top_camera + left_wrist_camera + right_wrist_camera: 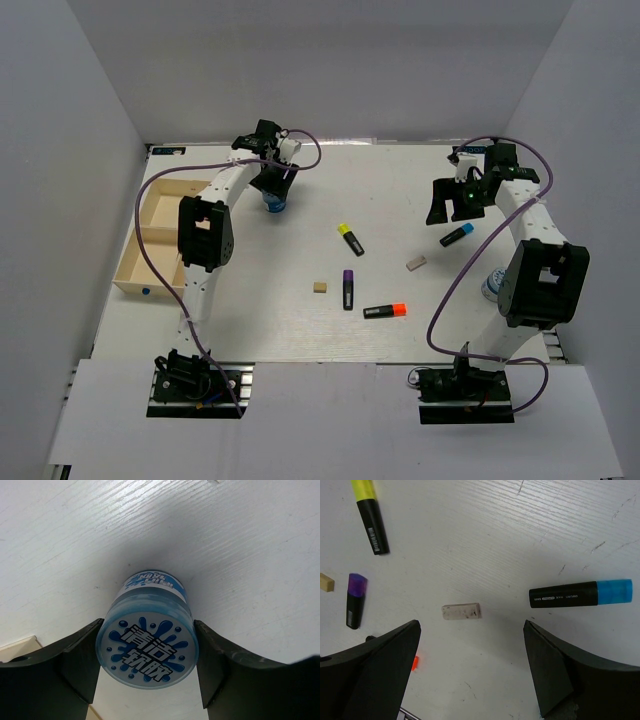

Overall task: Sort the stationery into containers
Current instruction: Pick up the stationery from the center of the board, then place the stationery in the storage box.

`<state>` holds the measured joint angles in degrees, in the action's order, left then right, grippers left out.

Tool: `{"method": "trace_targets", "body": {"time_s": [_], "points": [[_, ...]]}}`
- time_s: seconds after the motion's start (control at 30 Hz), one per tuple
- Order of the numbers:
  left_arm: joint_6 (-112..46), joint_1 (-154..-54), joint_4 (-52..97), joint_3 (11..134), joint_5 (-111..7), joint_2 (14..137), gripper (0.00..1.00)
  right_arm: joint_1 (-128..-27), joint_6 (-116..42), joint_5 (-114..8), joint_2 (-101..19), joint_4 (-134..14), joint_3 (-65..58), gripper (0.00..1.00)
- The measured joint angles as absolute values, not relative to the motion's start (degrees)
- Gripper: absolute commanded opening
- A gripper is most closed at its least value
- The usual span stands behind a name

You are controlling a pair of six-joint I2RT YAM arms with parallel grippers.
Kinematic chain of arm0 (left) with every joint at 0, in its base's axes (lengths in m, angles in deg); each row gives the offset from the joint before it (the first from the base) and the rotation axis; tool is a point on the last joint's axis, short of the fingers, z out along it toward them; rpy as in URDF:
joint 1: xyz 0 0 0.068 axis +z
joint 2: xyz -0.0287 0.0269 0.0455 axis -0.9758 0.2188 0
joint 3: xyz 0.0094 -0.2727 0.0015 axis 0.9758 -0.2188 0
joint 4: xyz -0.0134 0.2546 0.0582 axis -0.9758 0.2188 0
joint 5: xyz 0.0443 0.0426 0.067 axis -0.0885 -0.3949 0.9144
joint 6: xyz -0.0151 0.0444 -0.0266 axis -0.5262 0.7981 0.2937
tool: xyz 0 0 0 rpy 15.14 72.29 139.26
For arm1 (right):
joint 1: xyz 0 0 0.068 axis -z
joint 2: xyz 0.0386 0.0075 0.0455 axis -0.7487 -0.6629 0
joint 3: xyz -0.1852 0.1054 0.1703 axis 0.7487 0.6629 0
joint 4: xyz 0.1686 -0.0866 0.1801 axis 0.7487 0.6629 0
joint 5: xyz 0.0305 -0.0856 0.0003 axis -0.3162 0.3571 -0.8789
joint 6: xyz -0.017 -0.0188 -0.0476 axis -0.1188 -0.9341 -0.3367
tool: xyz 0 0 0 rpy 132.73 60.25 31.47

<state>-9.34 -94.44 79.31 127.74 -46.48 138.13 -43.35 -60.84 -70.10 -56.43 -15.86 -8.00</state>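
My left gripper rises next, shifts left in the top view and releases the jar down in there, since the bottom of the tray's far section (166, 206) shows empty.
My left gripper (275, 190) is at the back left, its fingers pressed on both sides of a blue-and-white jar (147, 650) that is held up above the table (275, 205). My right gripper (455, 205) hangs open over the table with nothing between its fingers (472, 645). Below it lie a grey eraser (461, 611) and the blue-capped highlighter (580, 594). The yellow (350, 239), purple (348, 289) and orange (385, 311) highlighters and a tan eraser (319, 288) lie mid-table. The wooden tray (150, 235) sits at the left edge.
A second blue-and-white jar (492, 287) is partly hidden behind the right arm's elbow. White walls close in the table on three sides. The left arm's cable loops over the tray.
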Motion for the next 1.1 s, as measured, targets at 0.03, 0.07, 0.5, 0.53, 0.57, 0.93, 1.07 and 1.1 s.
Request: {"method": "trace_targets", "body": {"time_s": [0.03,0.07,0.5,0.53,0.57,0.93,1.07,1.1], "points": [[-9.5,-94.4,79.3,127.7,-46.5,138.1,0.39,-43.4,-60.8,-70.1,-56.4,-15.9,-8.0,0.89],[-9.6,-94.4,79.4,127.7,-46.6,138.0,0.34,-43.4,-60.8,-70.1,-56.4,-15.8,-8.0,0.89],[-11.8,-93.6,79.8,121.6,-46.8,114.8,0.18,-43.4,-60.8,-70.3,-56.4,-15.8,-8.0,0.89],[-11.8,-93.4,79.7,121.4,-46.1,111.8,0.17,-43.4,-60.8,-70.4,-56.4,-15.8,-8.0,0.89],[-11.9,-93.2,79.2,120.9,-45.4,108.9,0.16,-43.4,-60.8,-70.5,-56.4,-15.8,-8.0,0.89],[-12.5,-80.3,76.7,103.3,-36.4,97.6,0.09,-43.4,-60.8,-72.4,-56.4,-15.8,-8.0,0.89],[-12.5,-74.0,76.6,102.8,-37.5,102.5,0.1,-43.4,-60.8,-72.7,-56.3,-15.9,-7.8,0.89],[-12.3,-72.5,76.7,103.1,-38.0,103.6,0.1,-43.4,-60.8,-72.7,-56.2,-15.9,-7.5,0.89]]}}
